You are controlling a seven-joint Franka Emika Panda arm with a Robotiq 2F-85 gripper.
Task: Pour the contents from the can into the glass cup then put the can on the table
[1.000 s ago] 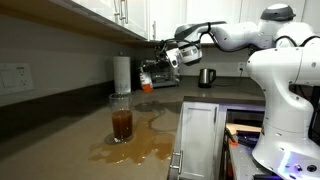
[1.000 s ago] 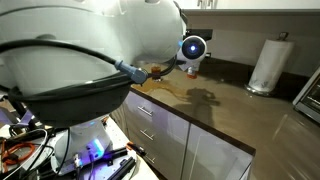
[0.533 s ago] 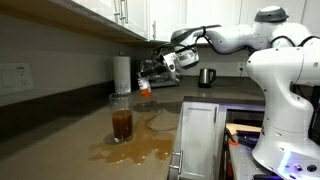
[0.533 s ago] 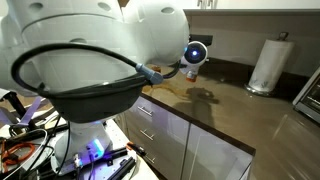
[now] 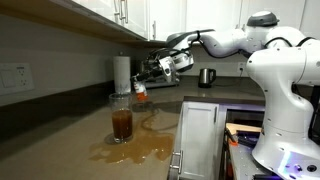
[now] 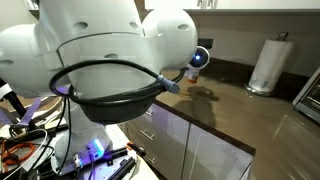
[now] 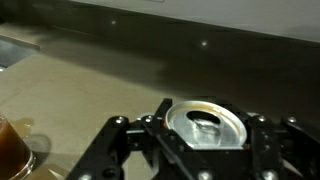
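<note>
I need to lower the upright can with my gripper until the can's base stands on the bare tabletop below, clear of the brown puddle, and let it go.
My gripper (image 5: 147, 82) is shut on the can (image 5: 142, 93) and holds it in the air over the table (image 5: 75, 135), up and to the right of the glass cup (image 5: 121, 118). The can's orange-red lower part shows below the fingers. In the wrist view the can's silver top (image 7: 205, 125) with its open mouth sits between the black fingers (image 7: 200, 150). The glass cup holds brown liquid and stands in a brown puddle (image 5: 150, 148). An edge of the cup shows at the left of the wrist view (image 7: 12, 145).
A white paper towel roll (image 5: 121, 72) stands by the back wall, also in an exterior view (image 6: 268, 64). A steel kettle (image 5: 206, 77) stands at the far end. Cabinets (image 5: 110, 18) hang overhead. The robot's body (image 6: 100, 60) fills much of an exterior view.
The gripper has carried the can to the left and a little down, closer to the glass cup. The arm's body has shifted across the exterior view.
</note>
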